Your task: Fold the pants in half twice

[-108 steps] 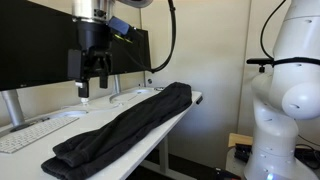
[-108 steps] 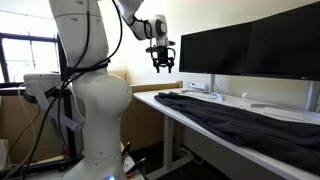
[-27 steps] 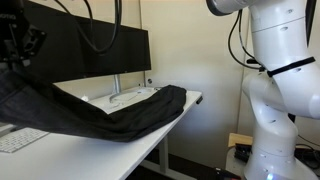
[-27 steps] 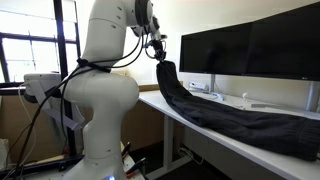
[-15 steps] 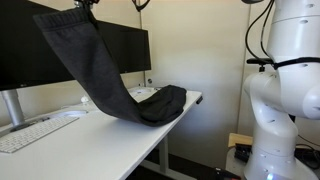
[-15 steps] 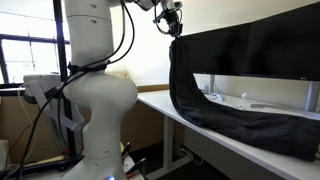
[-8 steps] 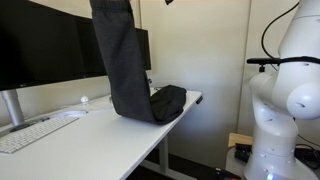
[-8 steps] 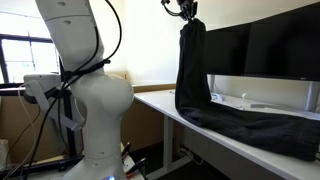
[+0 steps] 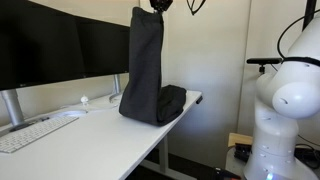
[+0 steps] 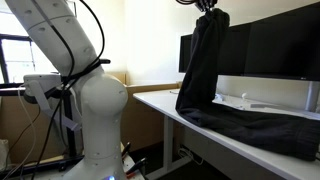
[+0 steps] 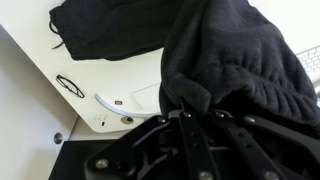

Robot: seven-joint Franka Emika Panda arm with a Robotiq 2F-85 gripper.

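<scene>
The robot will next move its gripper down and toward the far end of the desk, over the pants' other end, and release, since that end of the pants lies below the gripper and farther along.
The dark pants hang in a tall, nearly vertical drape from my gripper, which is shut on one end of them at the top edge of both exterior views. Their other end lies bunched on the white desk near its far end. In an exterior view the pants drop from the gripper and the rest stretches along the desk. In the wrist view the gripper pinches a thick bunch of the black fabric, and more of the pants lies on the desk below.
Dark monitors stand along the back of the desk, with a keyboard in front of them. The white robot base stands beside the desk edge. A thin cable lies on the desk.
My gripper has carried the held end of the pants along the desk toward the end that lies there. The hanging fabric now drapes steeper and closer to that heap.
</scene>
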